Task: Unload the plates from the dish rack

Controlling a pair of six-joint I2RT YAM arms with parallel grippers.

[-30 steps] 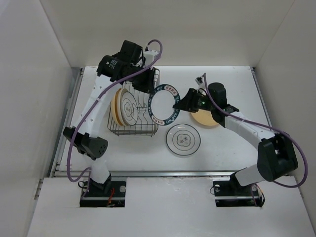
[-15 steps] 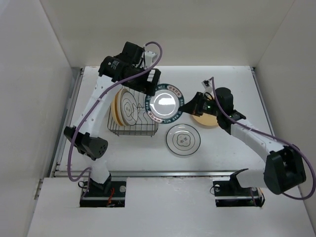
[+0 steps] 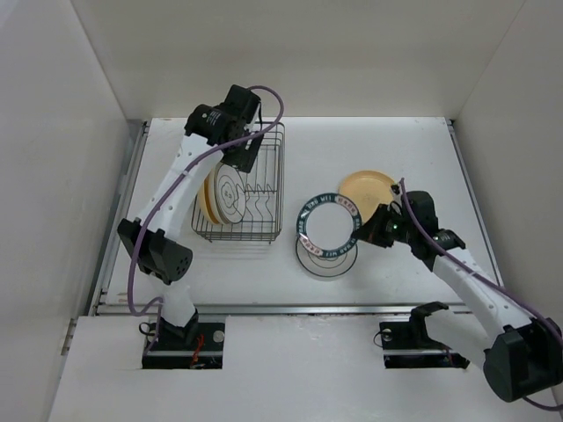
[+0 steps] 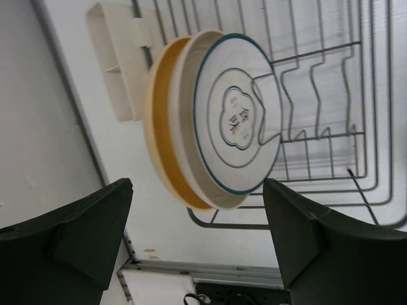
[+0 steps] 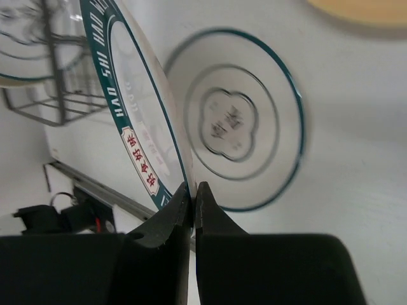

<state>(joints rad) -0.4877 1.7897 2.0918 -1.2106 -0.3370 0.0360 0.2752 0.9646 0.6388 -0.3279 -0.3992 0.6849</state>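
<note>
The teal-rimmed plate is hanging tilted over the white plate atop the table [image 5: 230, 123], so my right gripper should next level the teal-rimmed plate and lower it onto that one.
The dark wire dish rack [image 3: 264, 189] holds three upright plates at its left end, a tan plate [image 3: 207, 195], a cream plate and a white ringed plate [image 3: 230, 193]. My left gripper [image 3: 244, 149] hovers above them, open and empty. In the left wrist view its fingers [image 4: 82, 235] stand wide on either side of the tan plate [image 4: 162, 136] and the white plate [image 4: 238, 121]. My right gripper [image 3: 361, 230] is shut on the rim of a teal-rimmed plate [image 3: 328, 227]. That plate hangs tilted over a white plate [image 3: 327, 262] lying on the table. The pinch [image 5: 193, 190] on the teal-rimmed plate [image 5: 130, 108] shows clearly.
A tan plate [image 3: 368, 186] lies flat on the table behind the right gripper. White walls enclose the table on the left, back and right. A metal rail [image 3: 290, 308] runs along the near edge. A white plastic bracket [image 4: 117, 57] sits left of the rack.
The left gripper let go of the teal-rimmed plate and drew back over the rack. The right gripper closed on the plate's rim and carried it forward over the white plate on the table.
</note>
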